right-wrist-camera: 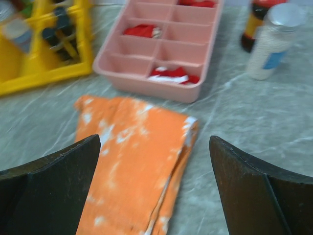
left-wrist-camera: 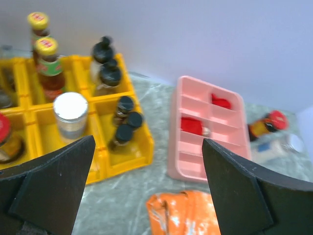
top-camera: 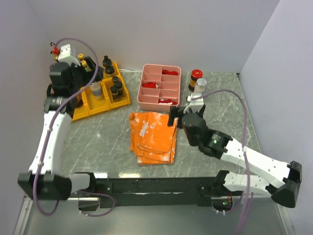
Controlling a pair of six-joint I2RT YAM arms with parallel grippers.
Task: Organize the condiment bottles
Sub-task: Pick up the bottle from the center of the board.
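The bottle stands outside the organizer [top-camera: 87, 108], farther out than my right gripper. Next I move my right gripper outward, to the right in the top view, and down around the bottle's silver cap [top-camera: 201, 82].
Several condiment bottles stand in a yellow organizer [top-camera: 87, 108] at the back left: two yellow-capped ones [left-wrist-camera: 49, 63], a silver-lidded jar [left-wrist-camera: 71, 115], black-capped ones [left-wrist-camera: 124, 127] and a red-capped jar [left-wrist-camera: 5, 137] at the view's edge. My left gripper [left-wrist-camera: 149, 191] hovers open over the organizer's near side [top-camera: 82, 78], holding nothing. A red-capped dark bottle [right-wrist-camera: 257, 22] and a white silver-capped bottle [right-wrist-camera: 274, 41] stand on the table right of the pink tray [top-camera: 146, 100]. My right gripper [right-wrist-camera: 154, 191] is open and empty above the orange cloth's right edge, short of those two bottles [top-camera: 198, 83].
The pink divided tray [right-wrist-camera: 161, 49] with red pieces sits at the back centre. The folded orange cloth [top-camera: 153, 137] lies in the middle of the marble table. Walls close in behind and on both sides.
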